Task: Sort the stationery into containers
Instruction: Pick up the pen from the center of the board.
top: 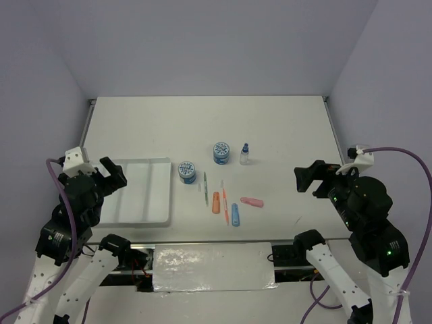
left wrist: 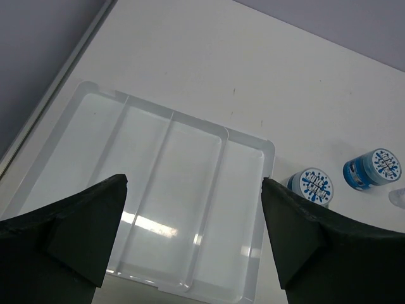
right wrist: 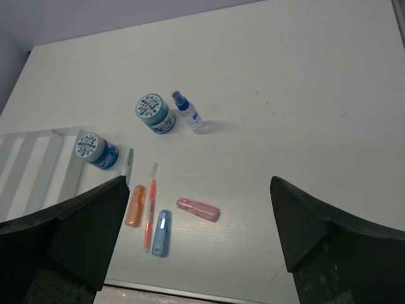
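I should next move my right gripper to the left in the top view and down onto the orange pen's middle [top: 225,205] [right wrist: 150,214]. I need to narrow its fingers because there are markers on either side of the pen.
The white divided tray [top: 138,192] lies at the left, empty; in the left wrist view the tray [left wrist: 158,190] sits under my open left gripper [left wrist: 193,240]. Right of it stand two blue-and-white pots [top: 187,171] [top: 221,152] and a small blue-capped bottle [top: 244,154]. A green pen [top: 205,183], orange pen [top: 223,196], orange marker [top: 215,202], blue marker [top: 235,214] and pink marker [top: 252,202] lie near the front. My right gripper [top: 307,179] is open and empty, raised right of the pink marker [right wrist: 198,209].
A metal rail with a pale plate [top: 212,265] runs along the near table edge between the arm bases. Grey walls close the table at the back and sides.
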Motion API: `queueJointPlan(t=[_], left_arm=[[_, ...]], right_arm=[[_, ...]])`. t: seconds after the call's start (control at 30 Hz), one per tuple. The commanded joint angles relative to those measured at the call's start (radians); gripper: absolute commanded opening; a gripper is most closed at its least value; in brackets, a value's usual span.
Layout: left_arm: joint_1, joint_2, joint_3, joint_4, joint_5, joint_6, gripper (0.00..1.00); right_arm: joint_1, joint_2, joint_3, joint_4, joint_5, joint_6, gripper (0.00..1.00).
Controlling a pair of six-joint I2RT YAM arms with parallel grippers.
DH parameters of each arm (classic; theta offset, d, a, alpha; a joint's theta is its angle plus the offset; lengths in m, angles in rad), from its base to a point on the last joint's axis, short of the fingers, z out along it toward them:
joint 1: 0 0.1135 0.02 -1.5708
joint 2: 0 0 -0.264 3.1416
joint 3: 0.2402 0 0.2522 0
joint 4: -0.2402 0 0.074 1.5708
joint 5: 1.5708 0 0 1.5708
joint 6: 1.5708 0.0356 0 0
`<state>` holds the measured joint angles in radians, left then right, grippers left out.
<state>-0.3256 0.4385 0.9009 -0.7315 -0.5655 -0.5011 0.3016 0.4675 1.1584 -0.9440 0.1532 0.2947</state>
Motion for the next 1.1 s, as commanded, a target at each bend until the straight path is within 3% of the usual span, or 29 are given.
queueJointPlan(t=[0.0, 0.17, 0.27, 0.33, 0.4, 0.53, 0.63, 0.77, 1.0, 1.03, 1.07], left_arm=[[-0.003, 0.002, -0.003, 0.046, 0.012, -0.005, 0.99], [-0.003, 0.008, -0.002, 0.035, -0.005, -0.027, 0.99], [-0.003, 0.005, -0.005, 0.034, -0.005, -0.03, 0.99], [-0.003, 0.003, -0.005, 0.03, -0.014, -0.036, 0.99], [-0.003, 0.002, -0.007, 0.024, -0.022, -0.046, 0.99], [-0.003, 0.003, -0.007, 0.006, -0.042, -0.076, 0.99], [-0.003, 0.002, -0.01, 0.006, -0.036, -0.083, 0.99], [-0.003, 0.022, -0.007, 0.003, -0.042, -0.067, 0.99], [-0.003, 0.063, -0.01, 0.015, 0.001, -0.044, 0.99], [-0.003, 0.066, -0.008, 0.012, 0.001, -0.043, 0.99], [-0.003, 0.071, -0.005, 0.012, -0.004, -0.045, 0.99]], right_arm=[[0.004, -0.01, -0.022, 0.082, -0.065, 0.011, 1.0], [0.004, 0.017, -0.058, 0.166, -0.217, 0.085, 1.0], [0.007, 0.094, -0.121, 0.264, -0.397, 0.155, 1.0], [0.037, 0.181, -0.155, 0.303, -0.408, 0.193, 1.0], [0.144, 0.268, -0.172, 0.319, -0.327, 0.216, 1.0], [0.431, 0.449, -0.131, 0.3, 0.042, 0.273, 1.0], [0.586, 0.635, -0.063, 0.266, 0.135, 0.311, 1.0], [0.689, 0.845, -0.005, 0.251, 0.242, 0.357, 0.99], [0.703, 0.976, -0.026, 0.26, 0.26, 0.371, 0.69], [0.703, 0.987, -0.032, 0.26, 0.261, 0.374, 0.58], [0.703, 1.0, -0.045, 0.258, 0.266, 0.38, 0.54]])
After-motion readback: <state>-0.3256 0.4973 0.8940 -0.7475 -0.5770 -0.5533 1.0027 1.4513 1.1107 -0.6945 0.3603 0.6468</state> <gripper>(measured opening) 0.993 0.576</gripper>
